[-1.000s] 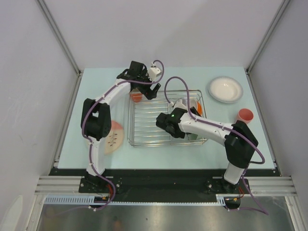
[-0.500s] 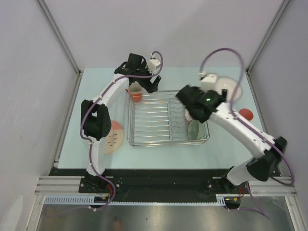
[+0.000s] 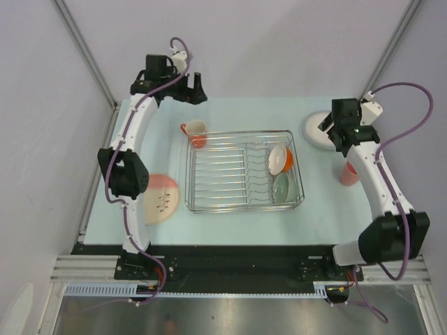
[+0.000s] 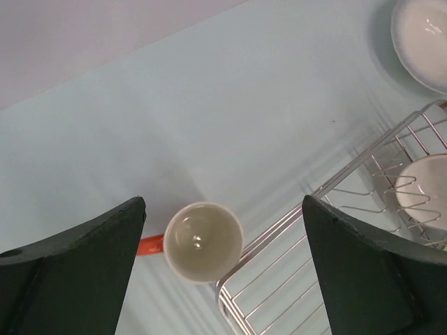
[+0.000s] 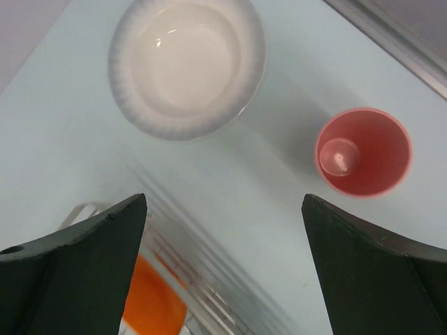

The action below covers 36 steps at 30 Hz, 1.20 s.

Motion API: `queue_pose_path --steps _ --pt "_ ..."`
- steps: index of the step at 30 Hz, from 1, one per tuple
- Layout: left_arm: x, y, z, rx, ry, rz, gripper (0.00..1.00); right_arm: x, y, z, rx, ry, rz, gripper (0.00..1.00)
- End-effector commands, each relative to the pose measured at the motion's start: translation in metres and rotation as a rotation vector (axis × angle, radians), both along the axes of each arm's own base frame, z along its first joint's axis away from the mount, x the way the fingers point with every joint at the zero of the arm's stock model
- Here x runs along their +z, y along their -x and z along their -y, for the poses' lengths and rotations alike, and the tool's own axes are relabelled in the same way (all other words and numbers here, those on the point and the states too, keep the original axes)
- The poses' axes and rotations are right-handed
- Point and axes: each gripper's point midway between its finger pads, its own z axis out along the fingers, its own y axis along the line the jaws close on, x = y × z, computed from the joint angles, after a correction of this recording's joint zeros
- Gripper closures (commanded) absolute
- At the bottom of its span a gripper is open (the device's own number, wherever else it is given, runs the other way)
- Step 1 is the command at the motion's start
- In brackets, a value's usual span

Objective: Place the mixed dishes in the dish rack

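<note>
I will lower my right gripper to straddle the white plate's rim on the tumbler side, since bare table between plate and tumbler leaves room for a finger.
The dish rack point(image 3: 241, 171) sits mid-table with the orange-and-white bowl point(image 3: 281, 159) and pale green bowl point(image 3: 281, 187) standing at its right end. An orange mug point(image 3: 196, 132) stands upright just off the rack's far left corner. A pink plate point(image 3: 162, 197) lies left of the rack. My left gripper point(image 3: 192, 88) hangs open high above the mug point(image 4: 202, 241), holding nothing. My right gripper point(image 3: 334, 129) is open and empty, hovering between the white plate point(image 5: 187, 66) and the pink tumbler point(image 5: 363, 152). The rack's corner point(image 5: 188, 272) and the orange bowl point(image 5: 150, 303) show below it.
Grey walls with metal posts close in the table on three sides. The tumbler point(image 3: 348, 172) stands near the right edge. In the left wrist view the rack wire point(image 4: 279, 230) touches the mug's side, and the white plate point(image 4: 422, 38) lies far right.
My right arm has risen out of the rack and swung to the far right, jaws wide open, leaving the pale green bowl standing in the rack. My left arm has drawn back and up from the mug.
</note>
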Motion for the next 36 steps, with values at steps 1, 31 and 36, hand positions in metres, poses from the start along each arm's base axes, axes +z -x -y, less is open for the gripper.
queue_pose_path --steps 1,31,36 --pt "0.007 0.014 -0.005 0.005 0.077 -0.069 0.00 -0.025 -0.027 0.039 -0.078 -0.165 0.077 0.03" --pt "-0.011 0.045 -0.025 -0.033 0.011 -0.090 0.00 -0.188 -0.110 0.094 -0.004 -0.292 -0.224 0.10" --pt "-0.013 0.044 -0.027 -0.032 0.010 -0.092 0.00 -0.205 -0.128 0.065 0.083 -0.325 -0.268 0.14"
